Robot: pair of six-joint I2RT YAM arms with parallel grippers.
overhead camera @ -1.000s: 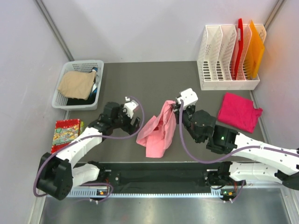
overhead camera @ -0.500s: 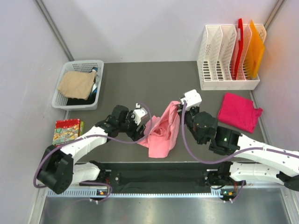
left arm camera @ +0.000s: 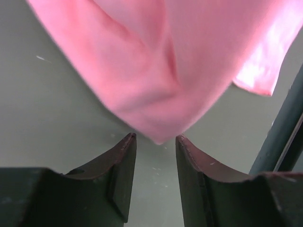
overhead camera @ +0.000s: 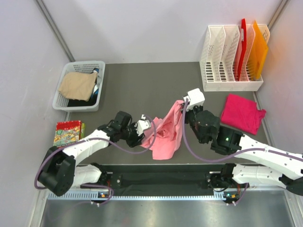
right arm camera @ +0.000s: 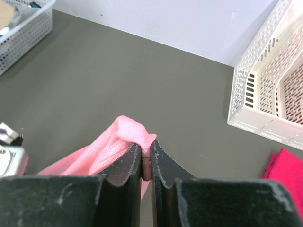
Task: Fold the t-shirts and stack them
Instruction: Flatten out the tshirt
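My right gripper moves down and outward to the bare tabletop by the file rack next, to spread the crumpled shirt and release there.
The light salmon-pink t-shirt (overhead camera: 165,135) hangs crumpled at the table's middle, its top edge lifted. My right gripper (overhead camera: 182,105) is shut on that top edge, and the cloth bunches over the fingertips in the right wrist view (right arm camera: 130,132). My left gripper (overhead camera: 146,133) is open at the shirt's lower left side. In the left wrist view a drooping corner of the shirt (left arm camera: 156,85) hangs just ahead of the open jaws (left arm camera: 155,141), not between them. The deep magenta t-shirt (overhead camera: 242,113) lies flat at the right and shows in the right wrist view (right arm camera: 284,175).
A white basket (overhead camera: 60,101) with tan cloth stands at the back left. A white file rack (overhead camera: 230,85) with red and orange folders stands at the back right. A small red-edged patterned piece (overhead camera: 67,133) lies at the left. A black rail (overhead camera: 161,177) runs along the near edge.
My left gripper has moved right, up to the pink shirt's lower left side. My right gripper has carried the shirt's top edge slightly right.
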